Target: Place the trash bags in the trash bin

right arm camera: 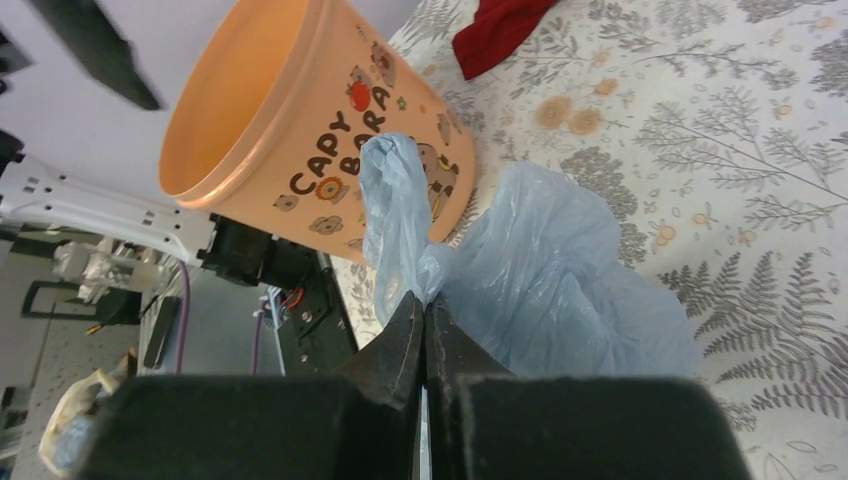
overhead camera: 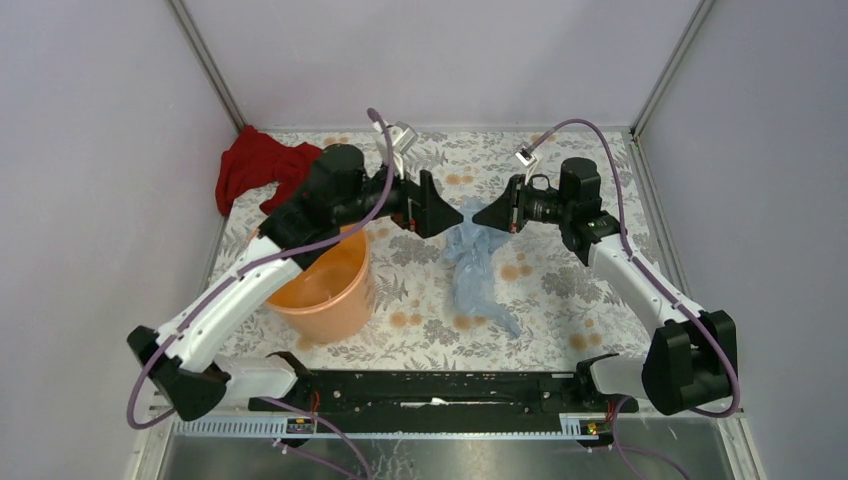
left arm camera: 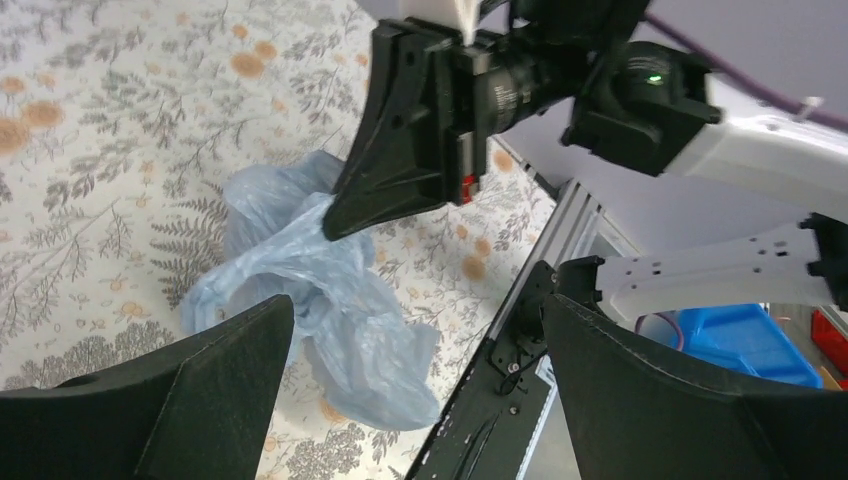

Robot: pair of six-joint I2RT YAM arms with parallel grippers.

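My left gripper lowers, open, onto the flap beside my right gripper next and closes there. The bag's loose upper flap sticks out toward the orange bin.
The pale blue trash bag hangs from my right gripper, which is shut on its top edge; its lower end trails on the flowered table. In the right wrist view the shut gripper pinches the bag. My left gripper is open and empty, just left of the bag's top. The bag and the right gripper also show in the left wrist view, beyond my open left gripper. The orange trash bin stands upright at the left, under the left arm, also seen in the right wrist view.
A red cloth lies at the back left corner, also in the right wrist view. A black rail runs along the near edge between the arm bases. Grey walls close in the table on three sides.
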